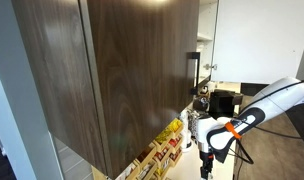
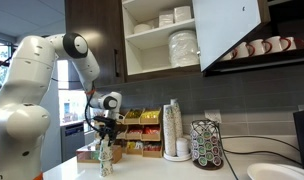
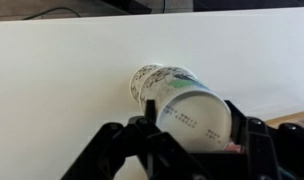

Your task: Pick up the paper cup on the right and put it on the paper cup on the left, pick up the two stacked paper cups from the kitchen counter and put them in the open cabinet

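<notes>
My gripper lowers with the white paper cup next and spreads its fingers to release, as the cup's opening is already over the upturned bottom of the other paper cup (image 2: 105,164) (image 3: 143,82).
In the wrist view my gripper (image 3: 192,128) is shut on a white paper cup (image 3: 197,112), one finger on each side of its wall, and the printed round base faces the camera. Just beyond it the patterned wall of another paper cup (image 3: 149,84) shows, touching the held one; I cannot tell how deep they nest. Both stand over the white kitchen counter (image 3: 62,70). In an exterior view the gripper (image 2: 105,143) hangs low over the counter (image 2: 142,172) with the cups (image 2: 104,160) beneath it. The open cabinet (image 2: 157,62) is above and to the right, its white-faced door swung out.
Bowls and plates (image 2: 182,45) fill the cabinet shelves. On the counter stand a tall sleeve of cups (image 2: 173,130), a coffee pod carousel (image 2: 205,145) and tea boxes (image 2: 132,145). Mugs (image 2: 262,47) sit on a shelf, and a white plate (image 2: 277,172) lies at the counter's right end.
</notes>
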